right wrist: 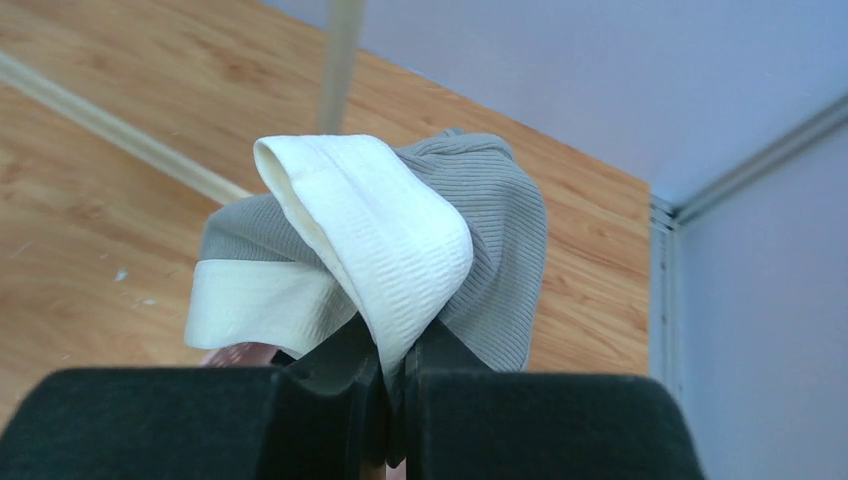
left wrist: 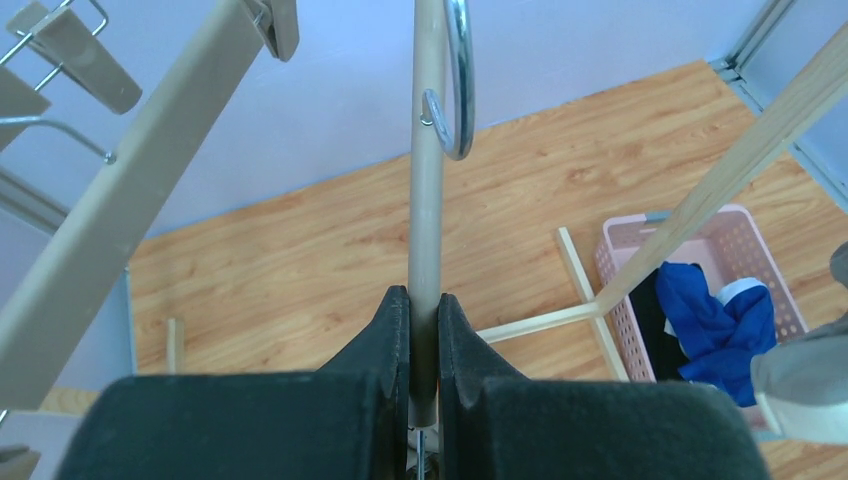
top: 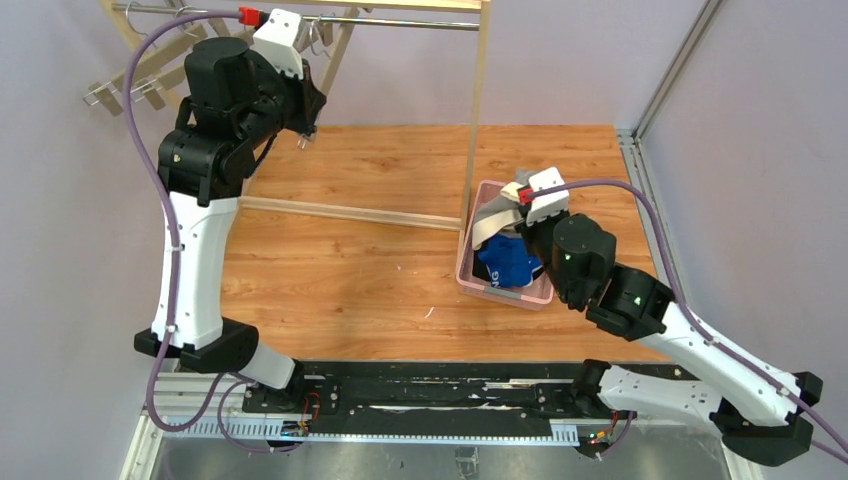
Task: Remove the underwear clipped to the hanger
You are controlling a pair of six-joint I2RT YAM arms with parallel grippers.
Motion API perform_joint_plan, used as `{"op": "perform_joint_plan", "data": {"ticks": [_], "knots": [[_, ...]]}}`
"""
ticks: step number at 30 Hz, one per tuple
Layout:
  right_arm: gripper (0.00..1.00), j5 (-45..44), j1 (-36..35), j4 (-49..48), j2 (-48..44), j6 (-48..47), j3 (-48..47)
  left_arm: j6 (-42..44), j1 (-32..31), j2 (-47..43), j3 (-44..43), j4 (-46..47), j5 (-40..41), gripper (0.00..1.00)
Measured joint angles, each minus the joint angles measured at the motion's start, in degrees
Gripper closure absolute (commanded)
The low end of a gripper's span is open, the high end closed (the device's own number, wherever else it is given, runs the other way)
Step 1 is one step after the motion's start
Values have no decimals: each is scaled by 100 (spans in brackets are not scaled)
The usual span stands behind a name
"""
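My right gripper holds the waistband of the grey briefs high above the blue briefs in the pink basket (top: 500, 292). Next, it will move down toward the basket and release the waistband.
My left gripper (left wrist: 424, 300) is shut on the beige bar of the hanger (left wrist: 427, 200), below its metal hook (left wrist: 458, 80); in the top view it (top: 306, 122) is up by the rack's rail. My right gripper (right wrist: 395, 345) is shut on the white waistband of the grey briefs (right wrist: 490, 230) and holds them over the pink basket (top: 500, 292); the grey briefs also show in the top view (top: 490, 222). The bright blue briefs (top: 505, 262) lie in the basket, also seen in the left wrist view (left wrist: 710, 310), with black briefs (left wrist: 655, 325) beside them.
A wooden rack stands on the table: metal rail (top: 400, 20) at the top, upright post (top: 475, 110) just left of the basket, base bar (top: 350, 210) across the table. Other wooden clip hangers (top: 140, 80) hang at the rail's left end.
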State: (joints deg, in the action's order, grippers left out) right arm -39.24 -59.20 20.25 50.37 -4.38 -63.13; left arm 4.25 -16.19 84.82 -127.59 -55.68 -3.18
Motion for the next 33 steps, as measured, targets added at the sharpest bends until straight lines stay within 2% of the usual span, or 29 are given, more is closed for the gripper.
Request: {"op": "perform_joint_plan", "data": {"ticks": [8,11,21,33], "knots": [[100,146,1504,-393,-116,-190,599,-35,63,380,-197,-15,-122,100],[100,341,1853,-417,-76,-181,785,-59,105,498,-208,-2,-140,100],[100,743,2072,-501,59,-37,1067,-201,225,562,-238,262,-227,100],[100,1038,2354,-684,691,133,1290,-254,293,586,-201,455,-323,100]]}}
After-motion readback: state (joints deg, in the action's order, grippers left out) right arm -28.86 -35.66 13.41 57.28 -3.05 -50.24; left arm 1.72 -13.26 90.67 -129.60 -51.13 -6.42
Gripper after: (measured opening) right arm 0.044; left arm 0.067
